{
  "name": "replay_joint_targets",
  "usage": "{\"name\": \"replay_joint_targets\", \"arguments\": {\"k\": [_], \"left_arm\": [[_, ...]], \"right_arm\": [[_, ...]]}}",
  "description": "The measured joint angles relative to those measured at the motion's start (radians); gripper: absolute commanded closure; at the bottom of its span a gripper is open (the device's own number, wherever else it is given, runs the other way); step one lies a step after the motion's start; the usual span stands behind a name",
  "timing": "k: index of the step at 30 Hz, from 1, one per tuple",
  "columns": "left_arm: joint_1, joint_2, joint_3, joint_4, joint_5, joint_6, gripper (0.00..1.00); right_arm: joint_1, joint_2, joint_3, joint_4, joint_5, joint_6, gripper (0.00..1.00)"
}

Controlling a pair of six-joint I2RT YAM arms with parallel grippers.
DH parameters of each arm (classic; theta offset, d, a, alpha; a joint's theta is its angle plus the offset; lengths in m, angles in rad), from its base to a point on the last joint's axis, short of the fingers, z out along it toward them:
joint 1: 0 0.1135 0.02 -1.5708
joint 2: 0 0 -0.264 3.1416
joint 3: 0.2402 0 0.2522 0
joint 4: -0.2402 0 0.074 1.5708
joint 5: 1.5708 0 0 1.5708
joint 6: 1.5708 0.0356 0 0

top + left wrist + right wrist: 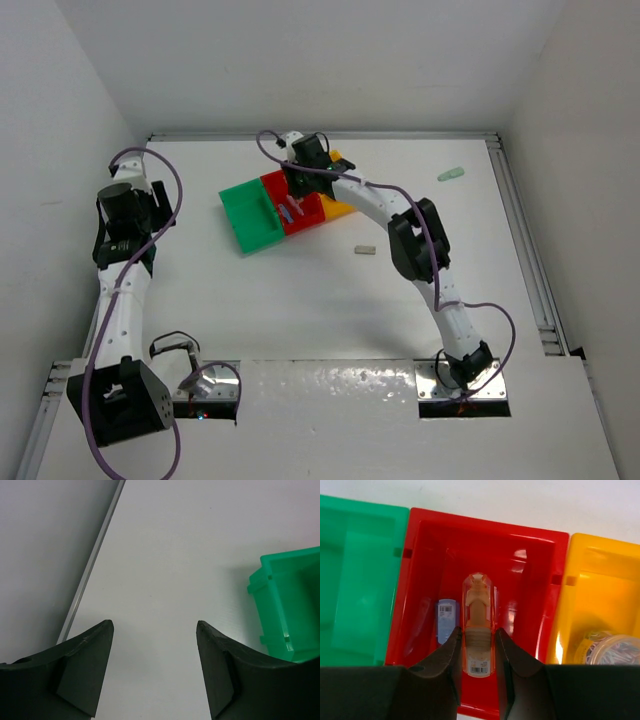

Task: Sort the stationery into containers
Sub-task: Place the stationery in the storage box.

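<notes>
My right gripper lowers into the red bin [530, 550] next and releases the orange oblong piece beside the blue piece, since the red bin's bottom is below the gripper.
Three bins stand in a row: green [250, 215], red [305, 222] and orange-yellow [340, 208]. My right gripper [298, 185] hangs over the red bin [530, 550], shut on an orange oblong piece [478, 625] that it holds above the bin floor [476, 635]. A blue piece [446, 620] lies in the red bin. A round clear tub [612, 650] lies in the orange-yellow bin [600, 580]. A mint green piece [451, 174] and a tan block [364, 249] lie on the table. My left gripper [155, 630] is open and empty, left of the green bin [292, 605].
White walls close in the table on the left, back and right. A metal rail [92, 565] runs along the left edge, close to my left gripper [135, 205]. The right arm [415, 240] arches over the table's middle right.
</notes>
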Motion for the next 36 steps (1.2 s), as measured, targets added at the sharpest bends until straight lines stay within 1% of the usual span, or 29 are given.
{"name": "replay_joint_targets", "arguments": {"k": [7, 17, 18, 20, 21, 22, 23, 25, 28, 31, 34, 35, 36], "left_arm": [[-0.006, -0.003, -0.008, -0.001, -0.006, 0.001, 0.35], [-0.006, -0.017, -0.026, 0.006, -0.026, 0.001, 0.34], [-0.006, -0.017, -0.027, 0.006, -0.027, 0.001, 0.34], [-0.007, -0.017, -0.029, 0.008, -0.029, 0.001, 0.34], [-0.008, -0.017, -0.031, 0.007, -0.031, 0.001, 0.34], [-0.01, -0.017, -0.032, 0.007, -0.032, 0.001, 0.34], [-0.01, -0.017, -0.032, 0.007, -0.033, 0.001, 0.34], [-0.011, -0.017, -0.032, 0.008, -0.035, 0.001, 0.34], [-0.011, -0.017, -0.032, 0.008, -0.036, 0.001, 0.34], [-0.011, -0.017, -0.034, 0.01, -0.036, 0.001, 0.34], [-0.011, -0.017, -0.04, 0.014, -0.035, 0.001, 0.34], [-0.011, -0.017, -0.041, 0.014, -0.035, 0.001, 0.34], [-0.011, -0.017, -0.041, 0.014, -0.035, 0.001, 0.34]], "right_arm": [[0.032, 0.001, -0.01, 0.023, 0.096, -0.001, 1.0], [0.039, 0.002, -0.07, 0.035, 0.129, 0.077, 0.99], [0.042, 0.002, -0.072, 0.035, 0.131, 0.081, 0.97], [0.05, 0.003, -0.074, 0.035, 0.135, 0.089, 0.84], [0.054, 0.003, -0.076, 0.035, 0.139, 0.092, 0.75], [0.055, 0.003, -0.076, 0.035, 0.141, 0.093, 0.59], [0.056, 0.004, -0.076, 0.035, 0.143, 0.097, 0.54], [0.06, 0.003, -0.077, 0.035, 0.146, 0.095, 0.46], [0.061, 0.003, -0.078, 0.037, 0.145, 0.089, 0.42], [0.061, 0.0, -0.082, 0.043, 0.146, 0.081, 0.43], [0.059, -0.011, -0.082, 0.05, 0.148, 0.08, 0.51], [0.055, -0.021, -0.082, 0.05, 0.149, 0.084, 0.61], [0.053, -0.034, -0.082, 0.05, 0.15, 0.093, 0.66]]}}
